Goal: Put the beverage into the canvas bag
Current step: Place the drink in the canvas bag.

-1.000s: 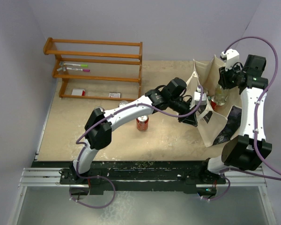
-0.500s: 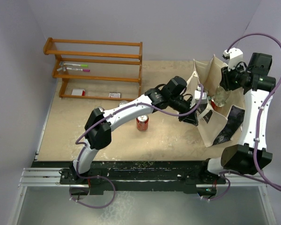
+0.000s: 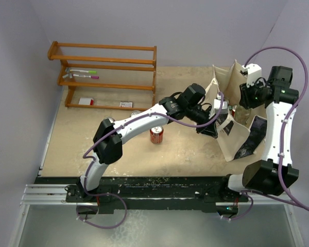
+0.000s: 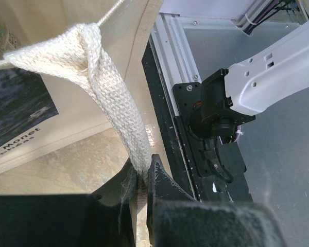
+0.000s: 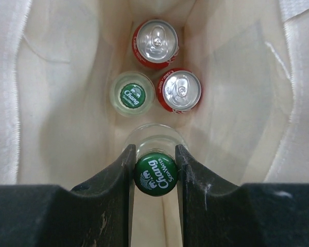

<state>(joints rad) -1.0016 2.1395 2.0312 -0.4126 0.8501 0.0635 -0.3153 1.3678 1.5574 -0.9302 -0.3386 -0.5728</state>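
I will lower the held bottle with my right gripper to the bare bottom of the bag beside the cans and let go of the bottle's green cap, because that spot is empty.
The cream canvas bag [image 3: 236, 135] stands open at the right of the table, its dark print on the near side [image 4: 18, 116]. My left gripper [image 3: 215, 125] is shut on one woven loop handle [image 4: 110, 98], jaws [image 4: 142, 167] pinched on it, holding the mouth open. My right gripper [image 3: 245, 99] reaches down into the bag and is shut [image 5: 155, 159] on the green cap of a glass soda-water bottle [image 5: 155, 174]. Below it inside the bag stand another green-capped bottle [image 5: 132, 96] and two red cans [image 5: 155, 37] [image 5: 179, 91].
A red can [image 3: 156, 135] stands on the table under my left arm, with another can top [image 3: 136, 113] just behind it. A wooden rack [image 3: 105, 77] with pens and small cards stands at the back left.
My right gripper has moved a little toward the near side with the bottle, which still shows partly in the top view. The left arm has not moved.
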